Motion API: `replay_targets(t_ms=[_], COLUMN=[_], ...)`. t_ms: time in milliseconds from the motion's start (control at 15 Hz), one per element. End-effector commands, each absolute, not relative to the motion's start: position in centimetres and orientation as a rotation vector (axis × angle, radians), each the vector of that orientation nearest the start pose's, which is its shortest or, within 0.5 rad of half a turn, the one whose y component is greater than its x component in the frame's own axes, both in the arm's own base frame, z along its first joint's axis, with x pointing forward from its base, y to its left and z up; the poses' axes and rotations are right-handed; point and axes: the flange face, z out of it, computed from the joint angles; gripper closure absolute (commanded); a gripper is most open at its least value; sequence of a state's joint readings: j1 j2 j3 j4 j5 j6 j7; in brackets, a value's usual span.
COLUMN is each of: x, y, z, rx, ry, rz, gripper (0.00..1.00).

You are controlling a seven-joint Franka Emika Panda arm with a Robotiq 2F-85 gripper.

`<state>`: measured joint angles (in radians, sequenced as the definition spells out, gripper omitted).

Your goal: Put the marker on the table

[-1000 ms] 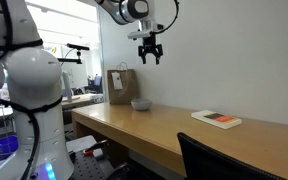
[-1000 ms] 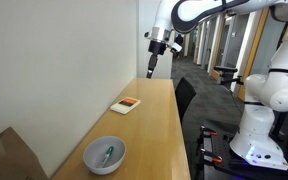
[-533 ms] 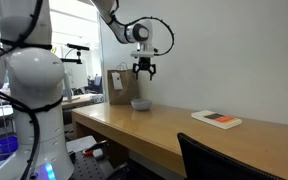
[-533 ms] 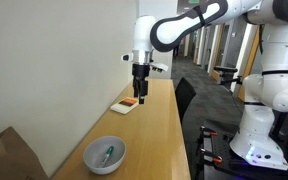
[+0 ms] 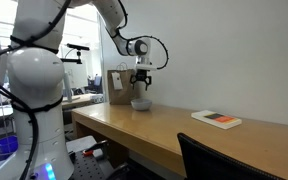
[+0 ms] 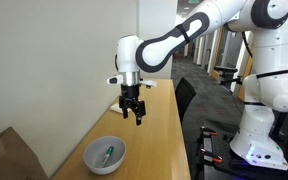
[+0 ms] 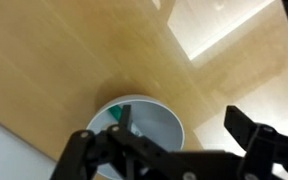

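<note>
The marker is below and outward of my gripper. My gripper will turn next and go down outward into the grey bowl, onto the marker's body end.
The marker (image 6: 108, 154), thin and dark green, lies inside the grey bowl (image 6: 92, 158) near the end of the wooden table (image 6: 162, 140). In the wrist view the bowl (image 7: 156, 118) sits below the jaws and a bit of the marker (image 7: 113, 115) shows by its rim. My gripper (image 6: 134, 113) hangs open and empty above the table, a little above and beside the bowl; it also shows in an exterior view (image 5: 140, 85) over the bowl (image 5: 140, 103). In the wrist view the open jaws (image 7: 184, 125) straddle the bowl's edge.
A flat white book with a red-black edge (image 5: 216, 119) lies further along the table. A brown paper bag (image 5: 119, 86) stands behind the bowl, its corner also in an exterior view (image 6: 9, 155). A black chair back (image 5: 219, 160) stands at the table's front edge. A wall runs along the table's back.
The arm has come down toward the bowl. The gripper stayed open and empty.
</note>
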<state>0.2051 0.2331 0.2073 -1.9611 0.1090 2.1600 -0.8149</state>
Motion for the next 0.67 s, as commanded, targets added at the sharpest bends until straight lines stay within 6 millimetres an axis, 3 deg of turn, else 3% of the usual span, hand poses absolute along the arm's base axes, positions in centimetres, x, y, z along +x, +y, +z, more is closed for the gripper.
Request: replay_targets(t_ms=[0, 333, 600], x=[56.4, 57.3, 57.9], y=[25.6, 28.9, 31.4], z=[34.5, 33.4, 34.6], rx=[-2.347, -2.093, -1.835], ry=[-1.887, -2.21, -2.43], rz=[0.062, 0.085, -0.023], gripper=[0.0, 0.0, 0.0])
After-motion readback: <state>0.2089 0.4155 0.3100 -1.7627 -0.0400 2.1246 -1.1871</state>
